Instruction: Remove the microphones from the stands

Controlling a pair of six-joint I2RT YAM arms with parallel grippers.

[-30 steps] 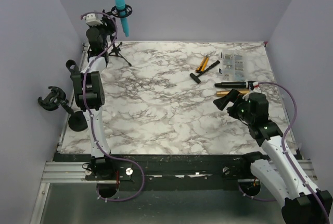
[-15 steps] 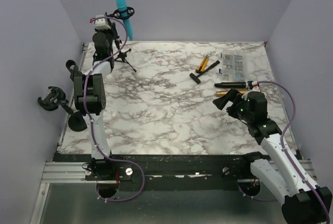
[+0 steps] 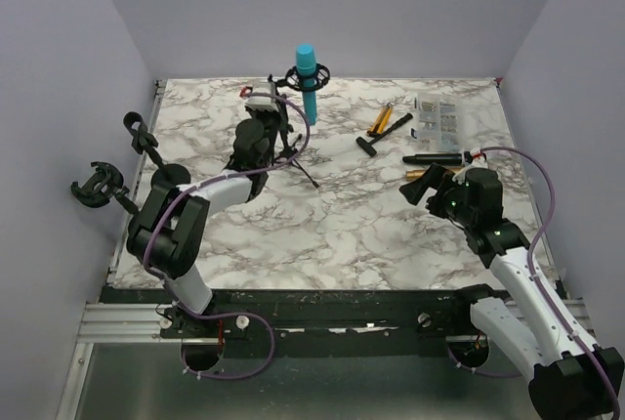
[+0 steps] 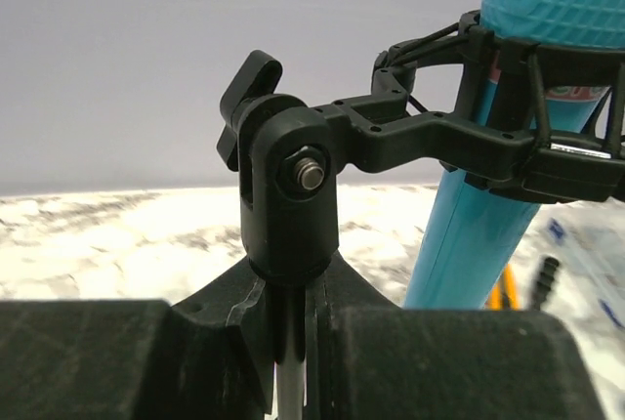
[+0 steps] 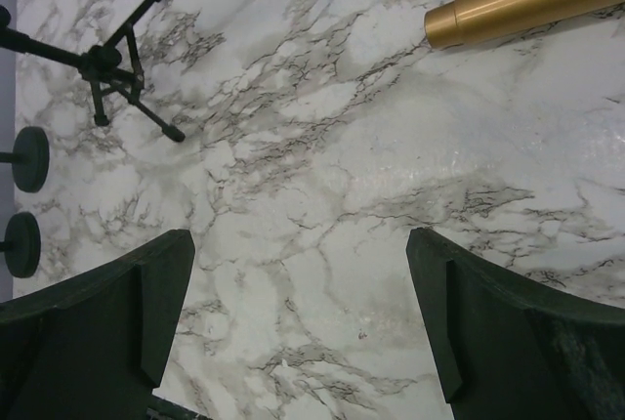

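Note:
I will pull the stand back over nearer, bare table (image 3: 307, 211) with my left gripper next, then let go of its pole there, because the microphone is far from my right gripper.
The turquoise microphone (image 3: 307, 76) sits upright in a black shock mount (image 3: 307, 75) on top of a small black tripod stand (image 3: 293, 154), near the back middle of the marble table. My left gripper (image 3: 260, 135) is shut on the stand's pole just below its pivot. In the left wrist view the pivot (image 4: 289, 186) is right above my gripper (image 4: 293, 342), and the microphone (image 4: 488, 215) is at the right. My right gripper (image 3: 437, 191) is open and empty over bare table at the right, also in its wrist view (image 5: 301, 313), where the tripod's feet (image 5: 122, 76) show far off.
A black handheld microphone (image 3: 436, 158) and a gold cylinder (image 3: 422, 174) lie just beyond my right gripper. Yellow-handled tools (image 3: 383, 119) and a clear packet (image 3: 437, 117) lie at the back right. Two spare black stands (image 3: 100, 188) stand at the left edge.
My left arm has carried the stand with the microphone from the back left corner toward the table's back middle. The right arm has not moved.

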